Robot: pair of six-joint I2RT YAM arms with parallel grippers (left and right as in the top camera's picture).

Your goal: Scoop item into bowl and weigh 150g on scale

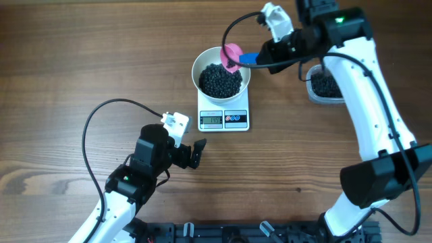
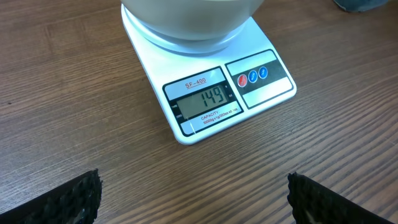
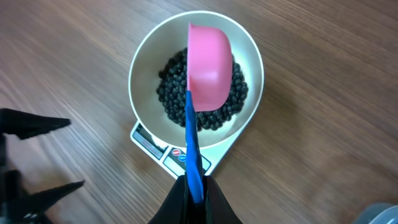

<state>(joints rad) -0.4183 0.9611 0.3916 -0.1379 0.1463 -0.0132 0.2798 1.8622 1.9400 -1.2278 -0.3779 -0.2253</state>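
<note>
My right gripper goes to the right in the overhead view next, then down over the clear tub (image 3: 379, 215), and releases the scoop (image 3: 208, 65), as the display nears the target.
The white bowl (image 1: 202, 64) stands on the white scale (image 1: 223, 119) and holds a heap of black beads (image 1: 221, 81). A pink scoop (image 3: 208, 65) hangs tilted over the beads (image 3: 171, 96), and its blue handle (image 3: 194, 149) is pinched in my shut right gripper (image 3: 196, 193). In the left wrist view the scale (image 2: 205, 134) shows 149 on its display, with the bowl (image 2: 189, 18) above it. My left gripper (image 2: 194, 199) stands open and empty in front of the scale, low over the table; overhead the left gripper (image 1: 196, 154) is apart from the scale's front left corner.
A clear tub (image 1: 325, 84) with more black beads stands right of the scale, partly under the right arm. Wood table lies all around. A black rail runs along the front edge (image 1: 270, 233).
</note>
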